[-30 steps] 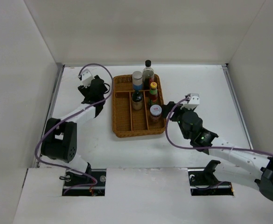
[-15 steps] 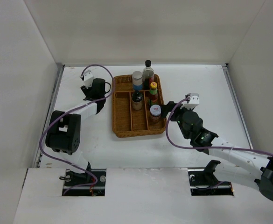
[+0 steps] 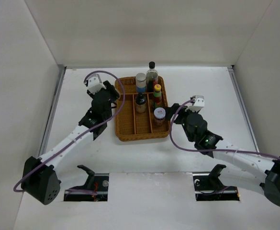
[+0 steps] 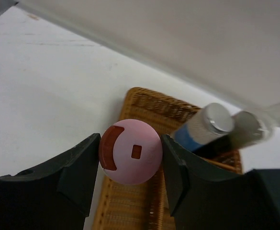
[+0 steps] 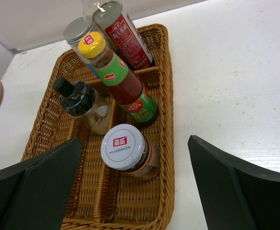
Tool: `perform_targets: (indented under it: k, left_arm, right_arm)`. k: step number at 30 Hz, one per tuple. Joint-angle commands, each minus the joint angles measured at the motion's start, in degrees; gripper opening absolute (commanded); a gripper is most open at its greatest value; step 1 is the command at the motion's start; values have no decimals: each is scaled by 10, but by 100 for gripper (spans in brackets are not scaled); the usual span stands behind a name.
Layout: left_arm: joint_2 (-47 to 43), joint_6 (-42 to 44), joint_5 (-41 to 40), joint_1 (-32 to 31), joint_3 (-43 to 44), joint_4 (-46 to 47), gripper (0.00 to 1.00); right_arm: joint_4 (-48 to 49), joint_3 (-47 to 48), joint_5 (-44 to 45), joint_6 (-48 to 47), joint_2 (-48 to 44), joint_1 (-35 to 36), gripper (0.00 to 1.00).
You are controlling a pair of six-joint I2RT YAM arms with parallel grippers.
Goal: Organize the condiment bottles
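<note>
The empty section of the tray beside the short dark bottle [image 3: 140, 101] is below the left gripper, to its right in the top view, so the left gripper needs to move over that section, lower and release.
My left gripper [image 4: 130, 165] is shut on the pink-lidded jar [image 4: 131, 152] and holds it above the left rim of the wicker tray [image 4: 144, 101]. From above the gripper [image 3: 114, 93] hides the jar. Five bottles stand in the tray [image 3: 125, 120]: the grey-lidded blue-labelled jar [image 3: 140, 82], the tall dark bottle [image 3: 152, 74], the yellow-capped bottle [image 3: 157, 94], the short dark bottle [image 3: 140, 101] and the white-lidded jar [image 3: 160, 115]. My right gripper [image 3: 177, 115] is open and empty beside the tray's right rim. In its wrist view its fingers straddle the white-lidded jar [image 5: 123, 146] from a distance.
The tray's near left compartment holds nothing [image 3: 124, 108], and the near middle compartment holds the short dark bottle. White walls enclose the table on three sides. A purple cable loops above each arm.
My left arm has swung right from the table left of the tray to the tray's left rim, carrying the pink-lidded jar. My right arm has barely moved.
</note>
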Motion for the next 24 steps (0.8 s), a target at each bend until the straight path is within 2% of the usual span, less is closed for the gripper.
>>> perform_targets:
  k: [1, 5, 15, 24]
  left_arm:
    - [6, 5, -7, -36, -4, 9, 19]
    - [57, 8, 0, -57, 11, 40, 20]
    - [187, 36, 36, -50, 59, 128, 22]
    - [274, 38, 10, -38, 59, 141, 33]
  right_arm:
    - [36, -4, -7, 9, -4, -5, 100]
    - [38, -7, -7, 9, -10, -10, 100]
    - [42, -13, -8, 10, -19, -14, 100]
    - [43, -16, -8, 13, -21, -23, 100]
